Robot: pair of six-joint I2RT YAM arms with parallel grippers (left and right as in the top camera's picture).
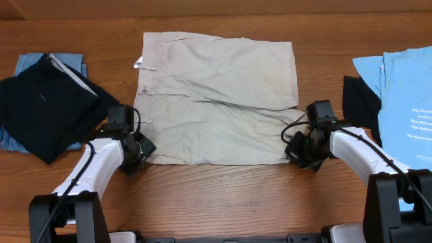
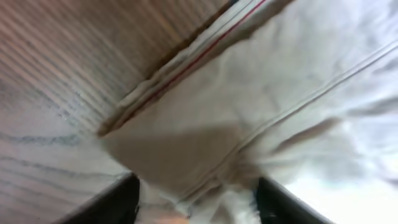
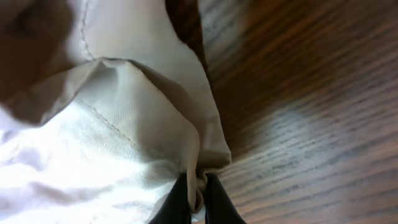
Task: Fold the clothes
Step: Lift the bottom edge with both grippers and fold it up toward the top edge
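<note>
The right gripper lifts next, carries the pinched edge outward over the trousers (image 1: 216, 94) and releases it at their far edge (image 1: 275, 46), because their near part still has to be folded over.
The clothes in play are pale beige trousers (image 1: 216, 94), spread flat in the middle of the table, waistband to the left. My left gripper (image 1: 138, 152) is at their near left corner. In the left wrist view its jaws stand apart around a bunched fold of the trousers (image 2: 280, 93), and the left gripper (image 2: 196, 205) is blurred. My right gripper (image 1: 297, 150) is at the near right corner. In the right wrist view the right gripper (image 3: 198, 199) is shut on a pinched edge of the trousers (image 3: 124, 124), just above the wood.
A black garment (image 1: 47, 111) lies on blue denim (image 1: 30, 64) at the far left. A light blue T-shirt (image 1: 405, 94) with white lettering lies at the far right, with another black garment (image 1: 358, 98) under its edge. Bare wooden table (image 1: 223, 196) runs along the front.
</note>
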